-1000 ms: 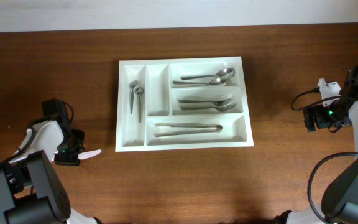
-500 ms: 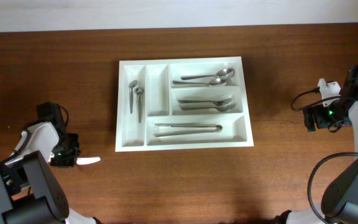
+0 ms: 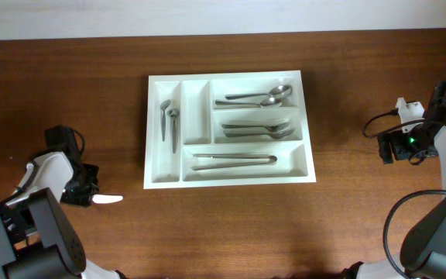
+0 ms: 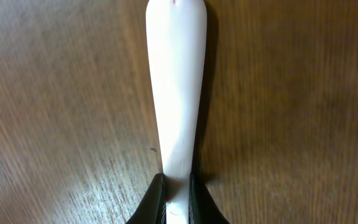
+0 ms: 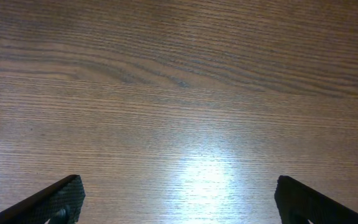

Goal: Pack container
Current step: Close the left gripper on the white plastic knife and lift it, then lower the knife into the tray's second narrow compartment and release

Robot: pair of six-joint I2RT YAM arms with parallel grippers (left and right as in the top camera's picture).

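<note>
The left gripper lifts the white plastic utensil across next, turns it lengthwise and releases. The container's empty narrow section [image 3: 197, 112] is outward of the gripper, to its right in the overhead view.
The container [image 3: 223, 76], a large white cutlery tray, lies at the table's middle with metal utensils in its compartments. Left of it, near the front, my left gripper [image 3: 90, 198] is shut on one end of a white plastic utensil [image 3: 110, 199] that lies flat on the wood and points right. In the left wrist view the white utensil [image 4: 178, 93] runs straight up from the left gripper [image 4: 178, 200], whose jaws are pressed against both of its sides. My right gripper [image 3: 391, 146] hovers at the far right; in the right wrist view the right gripper [image 5: 179, 205] is open over bare wood.
Metal spoons [image 3: 258, 98] fill the upper crosswise compartment, more cutlery [image 3: 258, 129] the middle one, and long pieces [image 3: 235, 160] the lower one. Two small utensils [image 3: 168, 122] lie in the leftmost narrow compartment. The narrow compartment beside it holds nothing.
My left gripper has closed on the white utensil and shifted slightly toward the table's front with it. The right arm has not moved.
</note>
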